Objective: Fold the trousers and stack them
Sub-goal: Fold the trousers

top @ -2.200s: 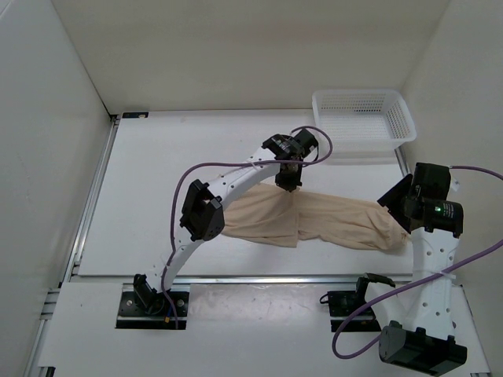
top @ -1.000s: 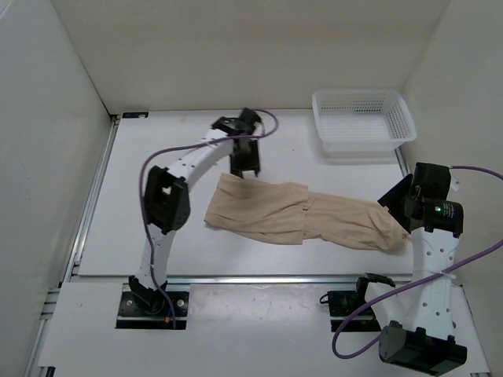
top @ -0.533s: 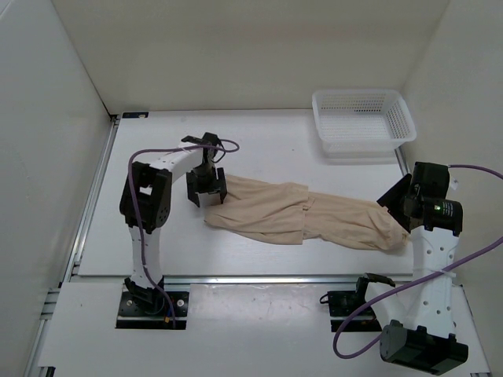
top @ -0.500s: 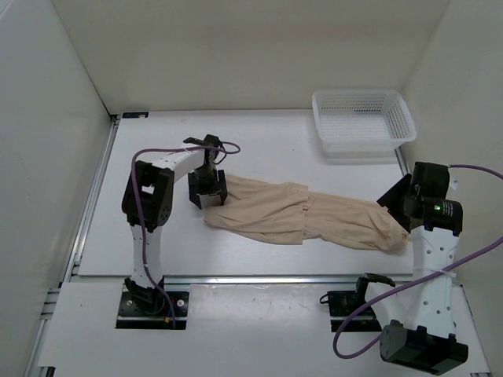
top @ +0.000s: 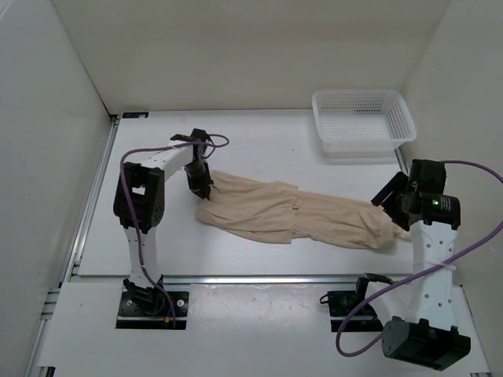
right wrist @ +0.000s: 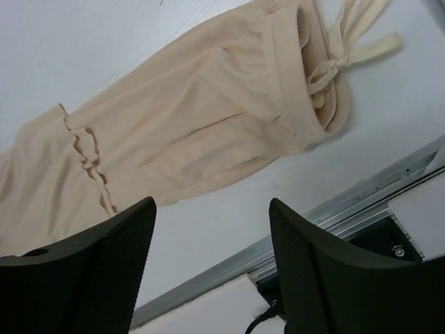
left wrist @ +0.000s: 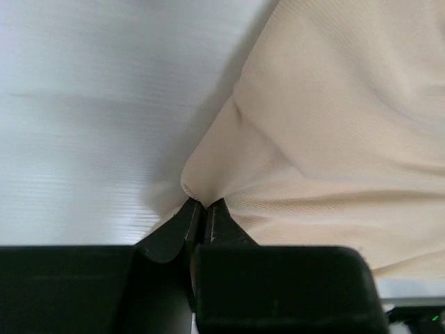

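The trousers point(top: 291, 212) are only partly folded, so my left gripper should lift, swing over the trousers' waistband end point(top: 384, 230), which is to its right in the top view, and let go of the trousers.
The beige trousers point(top: 291, 212) lie stretched from left to right across the white table, wrinkled, with a seam near the middle. My left gripper point(top: 198, 187) is at the middle of their left edge. In the left wrist view it point(left wrist: 201, 207) is shut on a small pinch of the trousers' fabric point(left wrist: 334, 125) at the edge. My right gripper point(top: 388, 199) hovers over the right end, open with nothing in it. The right wrist view shows the waistband with its drawstring point(right wrist: 332, 66) beyond the open gripper point(right wrist: 212, 240), whose fingers point(right wrist: 111, 271) are apart from the cloth.
A white mesh basket point(top: 361, 118) stands at the back right corner of the table. A metal rail point(top: 267, 276) runs along the near edge, seen also in the right wrist view as a rail point(right wrist: 348, 209). White walls close in on the left, back and right.
My left gripper swung left along the trousers' far edge, opened wide, then shut on the middle of the left edge. The cloth's left end shifted slightly. My right arm leaned in a little.
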Robot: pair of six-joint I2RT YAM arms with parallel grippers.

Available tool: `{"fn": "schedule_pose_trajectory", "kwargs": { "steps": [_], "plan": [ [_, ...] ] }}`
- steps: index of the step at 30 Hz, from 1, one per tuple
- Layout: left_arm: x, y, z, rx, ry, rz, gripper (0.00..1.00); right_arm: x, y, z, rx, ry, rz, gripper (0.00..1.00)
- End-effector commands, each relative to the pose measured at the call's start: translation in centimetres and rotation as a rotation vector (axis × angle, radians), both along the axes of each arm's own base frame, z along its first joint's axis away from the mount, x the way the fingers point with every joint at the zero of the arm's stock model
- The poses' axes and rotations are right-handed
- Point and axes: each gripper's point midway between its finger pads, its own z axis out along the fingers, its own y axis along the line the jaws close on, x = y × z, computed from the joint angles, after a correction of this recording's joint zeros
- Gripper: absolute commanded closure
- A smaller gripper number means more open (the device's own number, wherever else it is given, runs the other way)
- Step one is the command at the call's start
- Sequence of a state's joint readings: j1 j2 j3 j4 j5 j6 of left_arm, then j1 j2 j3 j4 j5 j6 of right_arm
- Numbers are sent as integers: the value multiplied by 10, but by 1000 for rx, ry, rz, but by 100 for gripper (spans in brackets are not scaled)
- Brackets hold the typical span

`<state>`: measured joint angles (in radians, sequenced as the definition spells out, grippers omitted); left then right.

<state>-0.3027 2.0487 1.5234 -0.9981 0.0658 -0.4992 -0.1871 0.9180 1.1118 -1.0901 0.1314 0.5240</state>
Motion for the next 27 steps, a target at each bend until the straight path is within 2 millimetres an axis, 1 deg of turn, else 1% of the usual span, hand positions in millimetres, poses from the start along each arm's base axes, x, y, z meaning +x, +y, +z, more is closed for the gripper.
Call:
{"fn": "schedule_pose_trajectory", "kwargs": {
  "steps": [1,2,3,4,5,6,7,8,9,10,11,12,13,15,16,18,19,21,22,25,26,27],
  "plan": [
    [36,46,59,47,-210,135,90,13,25,-13,65,30,161,29],
    [36,55,58,63,-204,154,90,12,32,-18,68,49,190,30],
    [41,63,67,68,-231,174,90,14,32,-18,55,42,195,30],
    [44,80,70,90,-233,214,90,15,33,-20,57,53,204,30],
    [42,88,75,92,-235,233,90,16,33,-22,57,52,204,31],
    [48,103,85,99,-264,271,90,16,35,-24,61,60,216,32],
    [47,109,90,102,-259,286,90,17,36,-27,73,75,222,32],
    [48,116,98,111,-273,303,90,19,39,-35,85,100,243,32],
    [48,123,107,121,-287,320,90,23,46,-36,118,98,274,32],
    [53,135,118,142,-313,337,90,22,49,-42,140,122,282,32],
    [50,135,132,140,-330,339,90,24,52,-52,159,147,298,31],
    [51,143,138,157,-337,343,90,25,55,-57,181,158,308,30],
    [57,145,156,162,-384,350,90,26,64,-61,219,171,334,30],
    [56,146,169,163,-392,342,90,32,70,-66,259,160,330,29],
    [60,141,184,163,-427,333,90,33,73,-71,260,169,340,29],
    [62,132,194,154,-450,314,90,37,81,-78,274,183,347,29],
    [62,121,197,135,-452,288,90,39,82,-81,265,189,353,29],
    [65,109,207,112,-481,266,90,41,89,-90,278,216,354,29],
    [63,97,209,97,-481,238,90,41,89,-95,281,234,352,29],
    [62,76,213,88,-495,197,90,41,106,-94,308,222,415,29],
    [59,73,212,88,-487,187,90,42,112,-94,303,214,441,32],
    [59,73,219,83,-504,188,90,44,127,-82,274,184,506,41]
  ]
}}
